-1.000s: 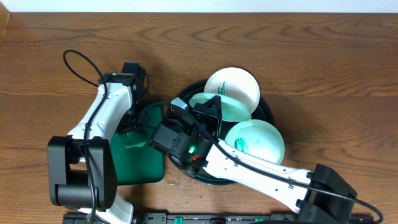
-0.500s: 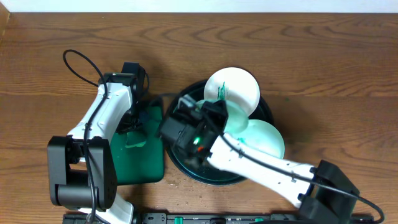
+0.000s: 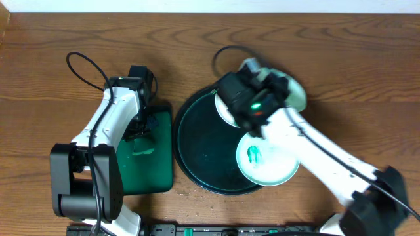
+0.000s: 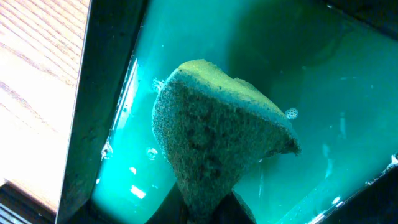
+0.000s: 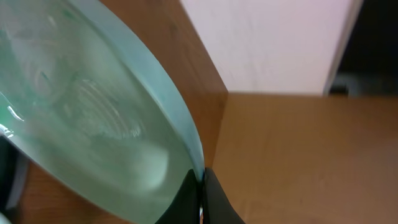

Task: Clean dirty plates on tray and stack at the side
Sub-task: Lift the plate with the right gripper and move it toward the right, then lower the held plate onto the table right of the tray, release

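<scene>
The third plate in my right gripper should next go to the right in the overhead view and down onto bare wood. I should let go of it there, since that spot is clear.
The round dark tray (image 3: 203, 151) sits mid-table. A plate (image 3: 266, 160) with a teal smear lies on its right side, overlapping the rim. At the tray's back a second plate (image 3: 224, 110) peeks from under my right arm. The third plate (image 3: 296, 94) hangs tilted over the wood behind the tray's right edge, and my right gripper (image 5: 200, 177) is shut on its rim. That plate (image 5: 93, 112) looks pale and streaky up close. My left gripper (image 4: 211, 211) is shut on a green sponge (image 4: 217, 137) over green liquid.
A rectangular green tray (image 3: 147, 167) holding soapy green water (image 4: 311, 81) lies left of the round tray, with my left arm (image 3: 111, 124) above it. A black cable (image 3: 82, 65) loops at the back left. A wall edge (image 5: 280, 43) shows past the table.
My right arm swung from the tray's left side to its back right, carrying one plate up off the tray. The left arm and sponge have not moved.
</scene>
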Robot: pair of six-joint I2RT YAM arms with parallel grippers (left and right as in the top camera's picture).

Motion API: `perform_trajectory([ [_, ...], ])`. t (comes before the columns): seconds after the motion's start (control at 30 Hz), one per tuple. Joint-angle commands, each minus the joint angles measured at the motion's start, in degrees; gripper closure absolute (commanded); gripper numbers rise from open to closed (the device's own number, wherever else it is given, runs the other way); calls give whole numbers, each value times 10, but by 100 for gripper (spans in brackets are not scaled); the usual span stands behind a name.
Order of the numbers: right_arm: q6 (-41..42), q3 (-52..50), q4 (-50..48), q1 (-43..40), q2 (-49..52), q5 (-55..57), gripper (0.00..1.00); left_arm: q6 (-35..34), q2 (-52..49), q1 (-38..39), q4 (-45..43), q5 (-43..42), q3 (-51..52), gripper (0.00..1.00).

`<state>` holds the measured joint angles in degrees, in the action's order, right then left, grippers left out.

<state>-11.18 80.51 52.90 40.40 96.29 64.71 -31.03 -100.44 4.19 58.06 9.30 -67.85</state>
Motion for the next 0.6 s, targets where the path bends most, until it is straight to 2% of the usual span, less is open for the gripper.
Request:
perform_trajectory([
  [0.0,9,9,-5,-51,-44,12,99,8,-2,-2,1,1,-6,93],
  [0.2,41,9,-4,-163,-71,-87,99,8,-2,-2,1,1,-6,93],
  [0.4,122,8,2,-276,-70,-261,99,8,-2,-2,1,1,-6,93],
  [0.57,199,8,13,-330,-70,-357,99,8,-2,-2,1,1,-6,93],
])
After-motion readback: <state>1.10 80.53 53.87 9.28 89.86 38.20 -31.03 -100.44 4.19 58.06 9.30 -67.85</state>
